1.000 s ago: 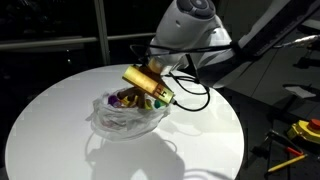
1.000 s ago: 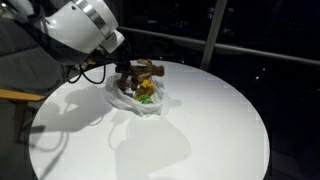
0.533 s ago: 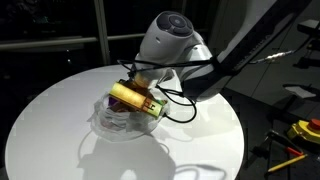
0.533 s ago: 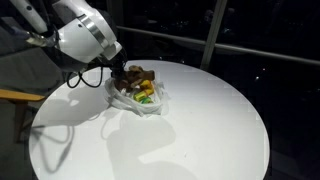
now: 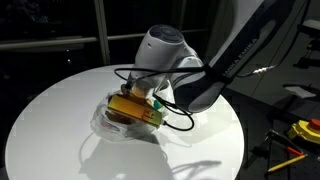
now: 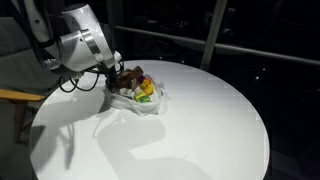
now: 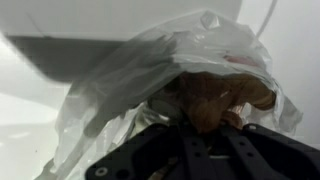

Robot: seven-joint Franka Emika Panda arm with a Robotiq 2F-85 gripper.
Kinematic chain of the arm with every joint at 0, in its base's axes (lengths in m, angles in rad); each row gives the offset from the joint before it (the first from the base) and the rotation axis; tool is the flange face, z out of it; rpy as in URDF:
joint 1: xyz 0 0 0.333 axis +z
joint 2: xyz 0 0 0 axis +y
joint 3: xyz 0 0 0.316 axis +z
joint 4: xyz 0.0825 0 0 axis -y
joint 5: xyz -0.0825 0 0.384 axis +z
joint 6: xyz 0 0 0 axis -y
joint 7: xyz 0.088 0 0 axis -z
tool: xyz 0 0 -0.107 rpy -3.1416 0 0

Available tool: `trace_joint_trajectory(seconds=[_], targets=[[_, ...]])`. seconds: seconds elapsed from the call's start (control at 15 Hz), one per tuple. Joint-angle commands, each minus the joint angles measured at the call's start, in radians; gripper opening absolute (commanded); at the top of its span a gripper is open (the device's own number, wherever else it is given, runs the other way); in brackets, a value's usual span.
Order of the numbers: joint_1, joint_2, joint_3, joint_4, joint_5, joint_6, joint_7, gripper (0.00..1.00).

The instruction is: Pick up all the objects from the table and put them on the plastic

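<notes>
My gripper holds the brown soft toy (image 6: 133, 73) low over the plastic and should lower it a little more next before opening its fingers, since the toy still has to be set down on the pile inside the plastic.
A crumpled clear plastic sheet (image 5: 108, 126) lies on the round white table (image 5: 55, 100), also in an exterior view (image 6: 143, 105). It holds several small toys, among them a yellow and green one (image 6: 147, 92). My gripper (image 6: 122, 75) is low over the plastic, its yellow-banded body (image 5: 135, 108) hiding the fingertips. In the wrist view the gripper (image 7: 205, 125) is shut on a brown soft toy (image 7: 220, 95), and the plastic (image 7: 120, 80) rises around it. The brown toy (image 6: 133, 73) is held just over the top of the pile.
The white table (image 6: 210, 110) surrounds the plastic on all sides. Yellow tools (image 5: 303, 131) lie off the table edge. A wooden seat edge (image 6: 10, 96) stands beside the table. Dark windows with a rail are behind.
The arm has come down with the brown toy, from a little above the plastic to just over the pile. The gripper stays closed on the toy.
</notes>
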Motion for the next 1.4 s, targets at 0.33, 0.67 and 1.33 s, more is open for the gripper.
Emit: trace_joint_trajectory(seconds=[0.33,0.67,1.33], targets=[[-0.023,-0.001,0.063,0.005,0.511,-0.135,-0.482,0.46],[0.267,-0.153,-0.149,-0.057,0.575,-0.248,-0.389,0.84],[0.638,-0.454,-0.341,-0.092,0.471,-1.062,-0.124,1.00]])
